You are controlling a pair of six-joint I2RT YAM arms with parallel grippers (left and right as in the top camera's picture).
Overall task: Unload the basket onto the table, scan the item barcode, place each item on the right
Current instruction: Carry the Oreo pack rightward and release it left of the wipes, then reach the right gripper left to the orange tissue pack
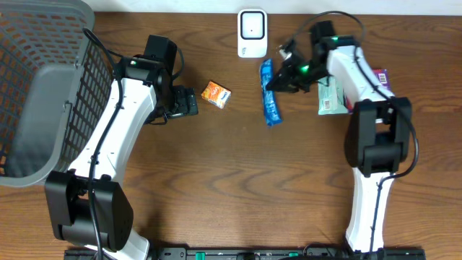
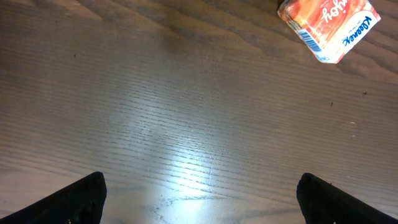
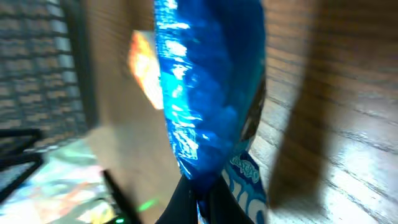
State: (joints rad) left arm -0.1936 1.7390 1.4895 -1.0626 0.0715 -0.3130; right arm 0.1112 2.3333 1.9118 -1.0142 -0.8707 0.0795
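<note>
I will next use my right gripper to lower the blue packet onto the wood [image 3: 277,147], away from the scanner and toward the pale green packet, and then open it.
A long blue snack packet [image 1: 269,92] hangs just above the wooden table, below the white barcode scanner [image 1: 252,32] at the back edge. My right gripper [image 1: 276,81] is shut on the packet's side. In the right wrist view the blue packet [image 3: 208,87] runs down the middle of the frame, pinched between the dark fingers [image 3: 186,199] at the bottom. My left gripper [image 1: 189,102] stands open near the table, empty, with a small orange tissue pack [image 1: 216,94] just to its right. That orange pack [image 2: 328,25] shows at the top right of the left wrist view, beyond the wide-apart fingertips [image 2: 84,199].
A grey mesh basket [image 1: 43,94] takes up the left end of the table. Under the right arm lie a pale green packet [image 1: 330,97] and a purple packet [image 1: 380,76].
</note>
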